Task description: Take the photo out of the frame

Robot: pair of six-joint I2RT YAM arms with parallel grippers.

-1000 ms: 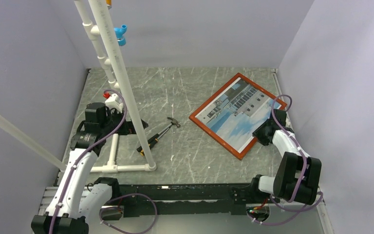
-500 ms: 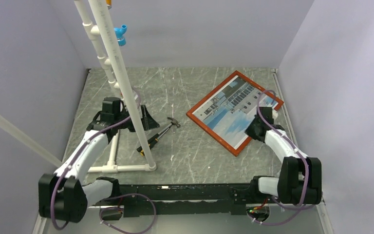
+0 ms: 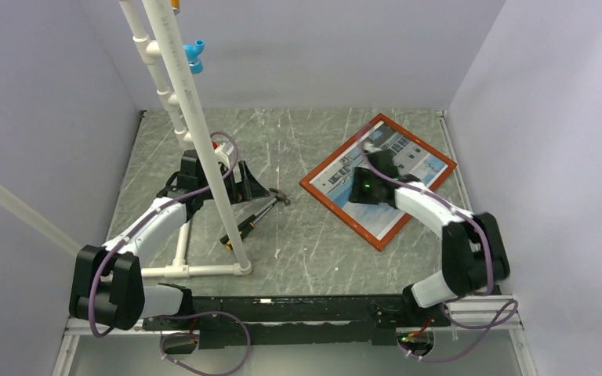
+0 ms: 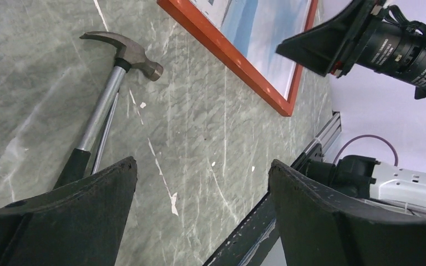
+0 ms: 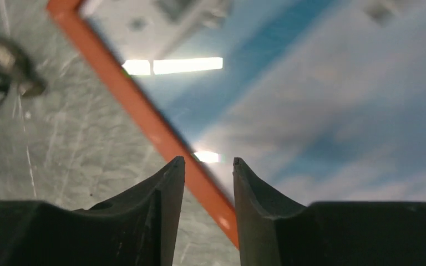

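The frame's hammer-side corner (image 3: 306,183) (image 4: 164,3) sticks out nearest to my left gripper, so the gripper will move its open fingers to the right in the top view next, to go around that corner.
The frame (image 3: 341,217), a thin orange-red border, lies flat and turned diagonally on the right half of the table. The photo (image 3: 422,160) of a white building and blue sky sits inside it. My right gripper (image 3: 357,190) reaches over the photo to the frame's near-left side. In the right wrist view its jaws (image 5: 208,163) stand a little apart, with the frame's edge (image 5: 161,133) showing between them and the photo (image 5: 310,100) beyond. My left gripper (image 3: 249,190) is wide open and empty by the hammer; in the left wrist view (image 4: 202,166) it hovers over bare table.
A hammer (image 3: 255,215) lies left of the frame, head toward it; it also shows in the left wrist view (image 4: 111,94). A tall white PVC pipe stand (image 3: 196,125) rises in front of the left arm, its base pipes (image 3: 180,270) on the table. Walls close in on both sides.
My right gripper moved from the frame's lower-right edge across the photo to its left side. The frame shifted slightly left. My left gripper moved right, toward the hammer head.
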